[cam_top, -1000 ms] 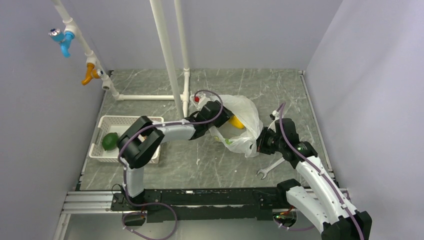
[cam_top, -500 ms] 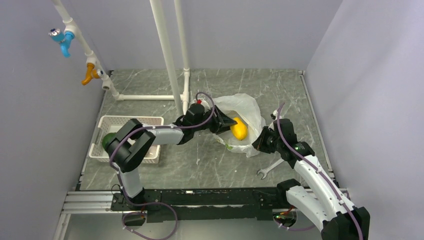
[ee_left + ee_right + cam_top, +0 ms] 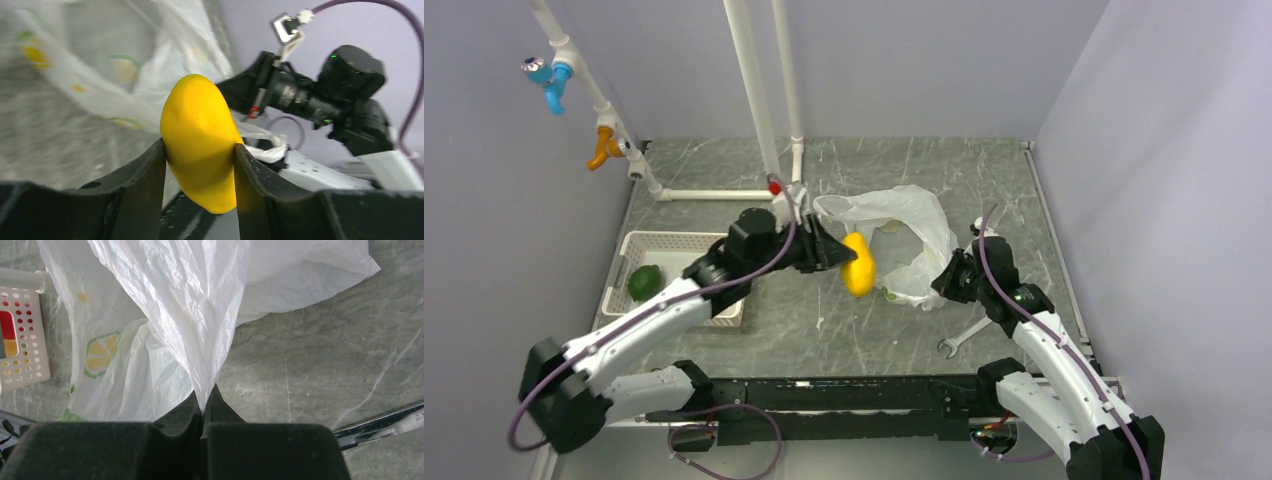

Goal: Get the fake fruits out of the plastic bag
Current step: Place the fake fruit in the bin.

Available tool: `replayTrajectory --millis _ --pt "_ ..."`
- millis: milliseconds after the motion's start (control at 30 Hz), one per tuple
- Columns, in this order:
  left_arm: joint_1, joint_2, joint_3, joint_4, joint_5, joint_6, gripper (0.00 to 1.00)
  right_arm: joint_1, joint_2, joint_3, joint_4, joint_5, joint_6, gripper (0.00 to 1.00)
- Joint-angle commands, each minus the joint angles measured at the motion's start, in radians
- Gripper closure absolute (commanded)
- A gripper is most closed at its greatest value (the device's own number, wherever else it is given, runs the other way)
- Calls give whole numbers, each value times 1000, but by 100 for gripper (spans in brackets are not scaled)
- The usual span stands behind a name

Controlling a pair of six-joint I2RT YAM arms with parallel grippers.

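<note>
The tray's bottom beside the dark green fruit [image 3: 644, 282] is open, so the left gripper should next move toward the tray and go down over that spot to release the mango.
My left gripper [image 3: 836, 254] is shut on the orange-yellow mango-shaped fruit [image 3: 858, 265], holding it in the air just left of the plastic bag [image 3: 904, 222]; in the left wrist view the fruit [image 3: 200, 135] sits pinched between both fingers. My right gripper [image 3: 942, 284] is shut on the bag's near right edge; in the right wrist view the white plastic [image 3: 200, 315] runs into the closed jaws. A dark green round fruit [image 3: 644, 282] lies in the white latticed tray [image 3: 686, 242]. A yellow-green patch [image 3: 890, 294] shows at the bag's near edge. The other fruits are hidden.
White pipes [image 3: 759, 110] stand upright to the left of the bag, with a horizontal pipe [image 3: 714, 195] on the floor. A wrench [image 3: 962, 336] lies on the table near the right arm. Blue and orange valves [image 3: 574, 100] sit on the left wall pipe.
My left gripper has pulled back to the left out of the bag with the mango-shaped fruit in it. The bag has gone flatter. My right gripper has kept its hold on the bag.
</note>
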Motion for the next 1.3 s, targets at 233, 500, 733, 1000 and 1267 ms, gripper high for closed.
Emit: replayTrajectory --millis 233,500,733,1000,1267 --pt "-1 -405 36 -868 -687 350 82 0 -2 4 72 -2 -6 100" --pt "4 -453 67 -1040 -974 225 76 1 12 31 67 -15 -13 100" --pt "144 -338 98 -980 -1012 282 89 0 -5 55 23 0 -38 100" --pt "534 -320 33 -749 -723 324 83 0 -33 52 6 0 -34 100" --pt "919 -307 -94 -574 -316 257 70 0 -31 49 1 -6 -34 100"
